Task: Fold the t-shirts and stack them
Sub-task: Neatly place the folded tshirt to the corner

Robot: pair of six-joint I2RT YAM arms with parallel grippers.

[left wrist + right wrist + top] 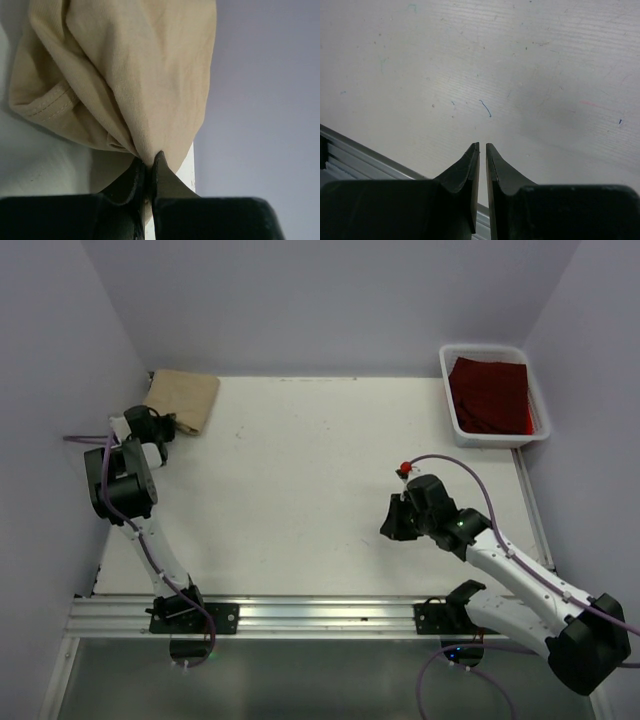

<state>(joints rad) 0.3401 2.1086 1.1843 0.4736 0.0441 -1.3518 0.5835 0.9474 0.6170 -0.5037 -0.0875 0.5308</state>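
Observation:
I will next slide my left gripper outward and toward the grey side (127, 388) (225, 155), then let go of the tan t-shirt's near edge, because bare table still shows between the t-shirt and the wall.
The tan t-shirt (184, 397) lies folded at the table's far left corner, against the wall. My left gripper (160, 428) is at its near edge. In the left wrist view it (149, 161) is shut on a pinch of the tan t-shirt (135, 75). The dark red t-shirt (490, 393) lies bunched in the white bin (450, 390) at the far right. My right gripper (392, 528) hovers over bare table, far from both shirts. In the right wrist view it (482, 146) is shut and holds nothing.
The grey side wall (265, 100) runs close beside the tan shirt and my left gripper. An aluminium rail (300, 615) lines the table's near edge, also seen in the right wrist view (365, 160).

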